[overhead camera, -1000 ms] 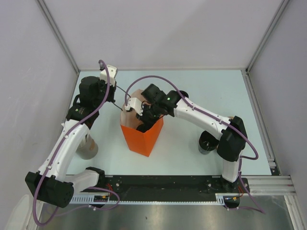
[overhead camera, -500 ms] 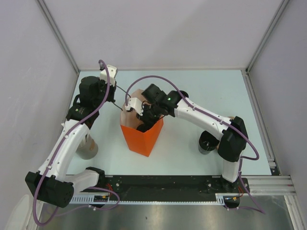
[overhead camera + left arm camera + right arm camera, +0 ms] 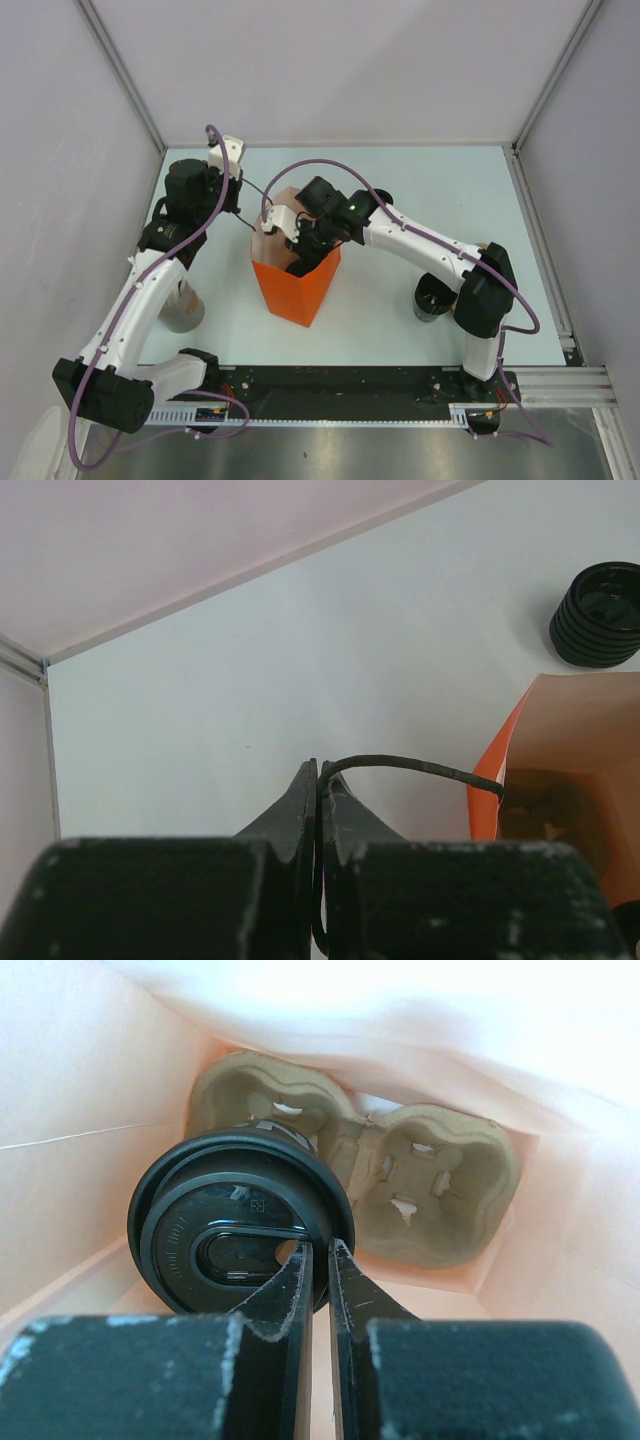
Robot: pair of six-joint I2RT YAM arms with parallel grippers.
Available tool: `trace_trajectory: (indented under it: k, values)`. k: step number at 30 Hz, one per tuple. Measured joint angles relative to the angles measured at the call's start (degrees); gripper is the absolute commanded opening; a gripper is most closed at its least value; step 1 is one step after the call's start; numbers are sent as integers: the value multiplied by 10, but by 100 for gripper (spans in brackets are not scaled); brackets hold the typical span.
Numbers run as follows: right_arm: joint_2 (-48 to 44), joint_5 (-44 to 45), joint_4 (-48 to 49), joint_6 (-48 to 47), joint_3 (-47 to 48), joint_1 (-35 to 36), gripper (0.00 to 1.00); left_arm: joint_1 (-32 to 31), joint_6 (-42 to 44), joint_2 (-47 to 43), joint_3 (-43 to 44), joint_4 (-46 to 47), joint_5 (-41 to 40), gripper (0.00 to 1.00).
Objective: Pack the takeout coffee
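The robot's right gripper will next lower deeper into the bag to seat the cup and then release the cup's lid, since the carrier well under the hanging cup [image 3: 258, 1102] is below.
An orange paper bag [image 3: 297, 283] stands open mid-table. My left gripper [image 3: 243, 190] is shut on the bag's thin black cord handle [image 3: 410, 765] and holds it out to the left; its tips show in the left wrist view [image 3: 318, 770]. My right gripper [image 3: 300, 260] reaches down into the bag's mouth. In the right wrist view it [image 3: 318, 1250] is shut on the rim of the takeout coffee's black lid [image 3: 235, 1225]. The cup hangs over the left well of a brown cardboard cup carrier [image 3: 430, 1175] at the bag's bottom. The cup's body is hidden under its lid.
A wider black cup [image 3: 432, 298] stands by the right arm's base. A grey cup [image 3: 180, 308] stands at the left, partly behind the left arm. A black ridged round object [image 3: 597, 615] lies beyond the bag in the left wrist view.
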Motion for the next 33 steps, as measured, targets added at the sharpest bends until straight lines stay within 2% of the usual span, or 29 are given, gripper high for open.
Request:
trace_trajectory:
  k: [33]
  values:
    - [35,0,12,0,-7,16,0,0,0,2,-9,4,0,1]
